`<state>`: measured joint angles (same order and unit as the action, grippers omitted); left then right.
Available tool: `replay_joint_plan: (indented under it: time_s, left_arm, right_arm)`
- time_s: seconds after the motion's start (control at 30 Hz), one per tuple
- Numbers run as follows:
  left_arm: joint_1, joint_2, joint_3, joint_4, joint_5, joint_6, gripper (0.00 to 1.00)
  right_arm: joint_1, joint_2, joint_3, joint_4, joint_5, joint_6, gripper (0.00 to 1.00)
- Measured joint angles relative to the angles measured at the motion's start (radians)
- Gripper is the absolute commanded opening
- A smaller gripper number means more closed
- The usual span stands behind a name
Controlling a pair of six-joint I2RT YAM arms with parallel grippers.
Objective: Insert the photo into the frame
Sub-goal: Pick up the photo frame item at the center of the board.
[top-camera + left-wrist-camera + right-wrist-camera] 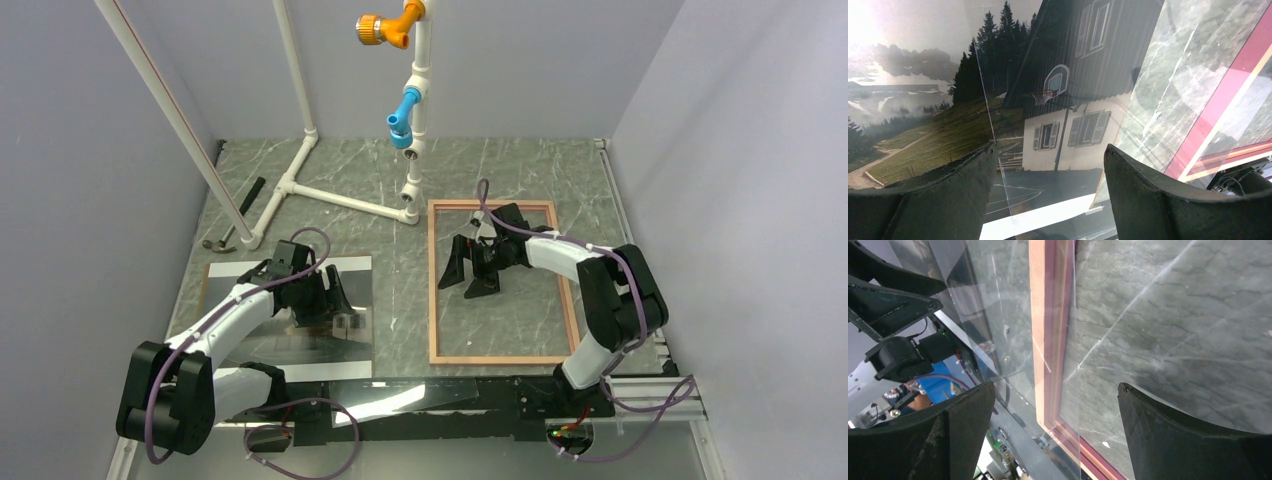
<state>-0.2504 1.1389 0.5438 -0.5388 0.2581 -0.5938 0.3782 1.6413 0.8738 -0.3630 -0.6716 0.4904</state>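
Observation:
My right gripper shifts toward the frame's bar nearest the photo [352, 278] next, then tilts along the frame's clear pane.
The photo [352, 278], a glossy print, lies flat on the left of the table; the left wrist view shows its white house [1068, 135] and dark trees. My left gripper [325, 300] hovers low over it, open [1048, 150], with nothing between its fingers. The frame [434, 290] lies flat on the right, tan side up. Its pink and tan rail [1045, 330] shows in the right wrist view, as does a clear pane's edge [1075, 365]. My right gripper [468, 272] hangs over the frame's inside, open [1055, 387] and holding nothing. The pink rail [1228, 95] also shows in the left wrist view.
A white pipe stand [330, 195] with orange [385, 27] and blue [403, 112] fittings rises at the back. A hammer [235, 215] lies at the back left. A shiny clear sheet [400, 395] rests along the front edge by the arm bases. Grey walls close in three sides.

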Motion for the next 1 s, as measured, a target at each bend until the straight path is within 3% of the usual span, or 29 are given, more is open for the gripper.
replay_joint_plan:
  time_s: [0.3,0.6,0.87,1.0]
  left_arm:
    - [-0.001,0.000,-0.013,0.002,0.017,0.007,0.80]
    - [-0.013,0.011,-0.013,0.006,0.019,0.007,0.79]
    - [-0.013,0.018,-0.013,0.014,0.031,0.007,0.79]
    - [-0.019,0.017,-0.013,0.017,0.033,0.007,0.79]
  right_arm:
    - [0.002,0.085,-0.027,0.110,-0.151,0.017,0.80]
    - [0.002,0.123,-0.083,0.278,-0.285,0.106,0.50]
    - [0.016,0.127,-0.098,0.358,-0.342,0.174,0.36]
    - [0.049,0.141,-0.087,0.354,-0.349,0.175,0.16]
